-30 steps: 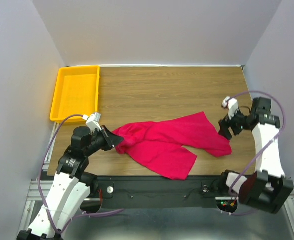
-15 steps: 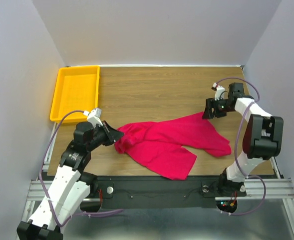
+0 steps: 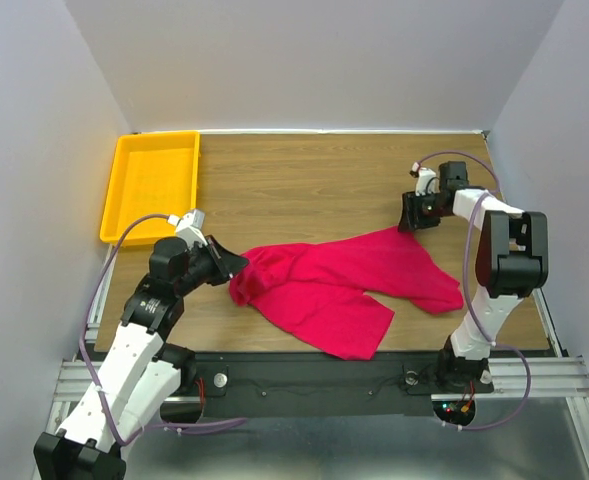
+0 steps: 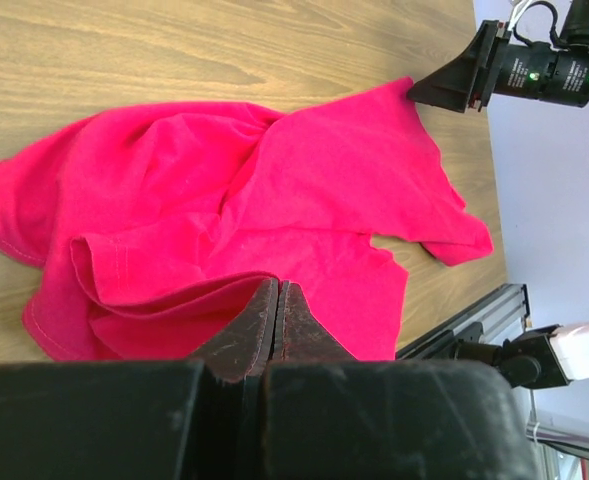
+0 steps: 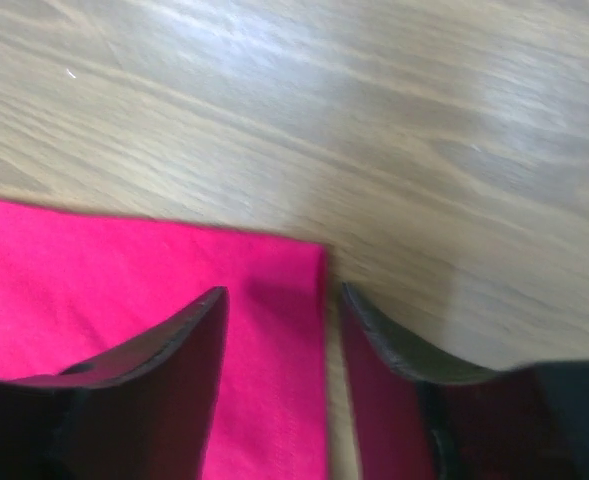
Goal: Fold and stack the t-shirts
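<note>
The cloth is lying bunched in folds, so the left gripper should lift the shirt's edge and carry it outward beside the yellow tray, then lower it and let it go.
The crimson t-shirt (image 3: 334, 282) lies crumpled across the near middle of the wooden table. My left gripper (image 3: 236, 268) is shut on the shirt's left edge. In the left wrist view its jaws (image 4: 277, 290) are pressed together with a fold of the shirt (image 4: 274, 170) at their tip. My right gripper (image 3: 410, 224) is open, low at the shirt's far right corner. In the right wrist view its fingers (image 5: 282, 295) straddle that corner of the shirt (image 5: 124, 280), one finger over the cloth and the other over bare wood.
A yellow plastic tray (image 3: 114, 205) stands at the far left of the table (image 3: 304, 175). The shirt's near edge reaches the table's front edge above the black rail (image 3: 324, 380). Grey walls close in both sides and the back.
My right arm has swung from beside the shirt's right sleeve up and left to its far right corner. My left gripper has shifted slightly toward the back with the shirt's edge.
</note>
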You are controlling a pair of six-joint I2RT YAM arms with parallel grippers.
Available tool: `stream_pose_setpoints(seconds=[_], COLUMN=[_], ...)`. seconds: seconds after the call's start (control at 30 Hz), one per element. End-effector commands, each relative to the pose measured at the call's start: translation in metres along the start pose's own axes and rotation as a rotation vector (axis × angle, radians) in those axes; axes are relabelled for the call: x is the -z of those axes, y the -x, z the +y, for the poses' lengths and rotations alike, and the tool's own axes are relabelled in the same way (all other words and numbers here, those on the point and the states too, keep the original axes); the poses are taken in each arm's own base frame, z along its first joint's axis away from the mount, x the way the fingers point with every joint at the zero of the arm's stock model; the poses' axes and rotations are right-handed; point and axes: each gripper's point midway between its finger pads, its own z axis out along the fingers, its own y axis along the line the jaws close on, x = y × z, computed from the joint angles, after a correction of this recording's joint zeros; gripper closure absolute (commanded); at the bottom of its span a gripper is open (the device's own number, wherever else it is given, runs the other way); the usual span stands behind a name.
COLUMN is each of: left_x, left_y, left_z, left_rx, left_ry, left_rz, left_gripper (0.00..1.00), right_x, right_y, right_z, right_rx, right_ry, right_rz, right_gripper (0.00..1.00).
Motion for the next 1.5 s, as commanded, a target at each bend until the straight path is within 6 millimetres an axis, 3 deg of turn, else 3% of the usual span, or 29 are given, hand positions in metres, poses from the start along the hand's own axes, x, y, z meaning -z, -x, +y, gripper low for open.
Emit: stream_pose_setpoints(seconds=[0.0, 0.03, 0.1, 0.13, 0.2, 0.27, 0.37, 0.4, 0.43, 0.5, 0.53, 0.6, 0.63, 0.73, 0.77, 0.9, 1.0, 1.2, 1.3, 1.4, 1.43, 1.47], left_x=[0.003, 0.004, 0.003, 0.004, 0.003, 0.005, 0.008, 0.007, 0.013, 0.014, 0.023, 0.031, 0.037, 0.051, 0.052, 0.064, 0.074, 0.063, 0.053, 0.029, 0.006, 0.001], left_y=[0.03, 0.033, 0.036, 0.042, 0.048, 0.064, 0.097, 0.11, 0.129, 0.15, 0.17, 0.191, 0.208, 0.235, 0.24, 0.253, 0.261, 0.27, 0.281, 0.299, 0.302, 0.31], left_z=[-0.02, -0.022, -0.02, -0.022, -0.022, -0.026, -0.035, -0.033, -0.046, -0.051, -0.067, -0.078, -0.089, -0.105, -0.107, -0.117, -0.127, -0.124, -0.125, -0.115, -0.103, -0.106], left_rx=[-0.06, -0.067, -0.075, -0.091, -0.108, -0.149, -0.203, -0.233, -0.257, -0.309, -0.333, -0.364, -0.383, -0.402, -0.403, -0.411, -0.427, -0.437, -0.449, -0.459, -0.455, -0.451], left_ry=[-0.047, -0.049, -0.033, -0.031, -0.017, 0.0, 0.039, 0.073, 0.064, 0.095, 0.082, 0.093, 0.094, 0.102, 0.103, 0.105, 0.087, 0.104, 0.108, 0.149, 0.173, 0.158], left_rz=[-0.089, -0.097, -0.108, -0.123, -0.135, -0.182, -0.268, -0.301, -0.35, -0.396, -0.449, -0.505, -0.555, -0.641, -0.655, -0.706, -0.752, -0.762, -0.794, -0.801, -0.766, -0.778], left_gripper=[1.0, 1.0, 1.0, 1.0, 1.0, 1.0, 1.0, 1.0, 1.0, 1.0, 1.0, 1.0, 1.0, 1.0, 1.0, 1.0, 1.0, 1.0, 1.0, 1.0, 1.0, 1.0], right_x=[-0.011, -0.012, -0.014, -0.014, -0.011, -0.002, 0.031, 0.058, 0.071, 0.105, 0.13, 0.157, 0.182, 0.215, 0.233, 0.274, 0.297, 0.295, 0.293, 0.277, 0.27, 0.267], right_y=[0.012, 0.011, 0.008, 0.008, 0.011, 0.024, 0.062, 0.087, 0.099, 0.128, 0.141, 0.154, 0.164, 0.174, 0.177, 0.18, 0.18, 0.165, 0.171, 0.187, 0.19, 0.199], right_z=[0.01, 0.012, 0.014, 0.014, 0.013, 0.01, 0.009, 0.01, 0.012, 0.019, 0.028, 0.04, 0.05, 0.063, 0.071, 0.084, 0.095, 0.096, 0.085, 0.06, 0.055, 0.052], right_rx=[0.033, 0.036, 0.031, 0.028, 0.033, 0.053, 0.087, 0.108, 0.122, 0.165, 0.201, 0.25, 0.293, 0.343, 0.363, 0.384, 0.386, 0.352, 0.304, 0.244, 0.234, 0.222], right_ry=[0.009, 0.013, 0.022, 0.02, 0.007, -0.026, -0.075, -0.094, -0.099, -0.106, -0.112, -0.101, -0.109, -0.126, -0.138, -0.177, -0.187, -0.189, -0.227, -0.276, -0.277, -0.271], right_rz=[-0.015, -0.011, -0.002, -0.003, -0.013, -0.048, -0.164, -0.246, -0.284, -0.383, -0.443, -0.508, -0.566, -0.639, -0.677, -0.763, -0.812, -0.806, -0.804, -0.798, -0.794, -0.815], right_gripper=[0.51, 0.55, 0.72, 0.89, 0.99, 0.99, 0.99, 1.0, 0.99, 0.99, 0.99, 0.99, 0.99, 0.99, 0.99, 0.99, 1.0, 1.0, 1.0, 0.99, 0.99, 0.99])
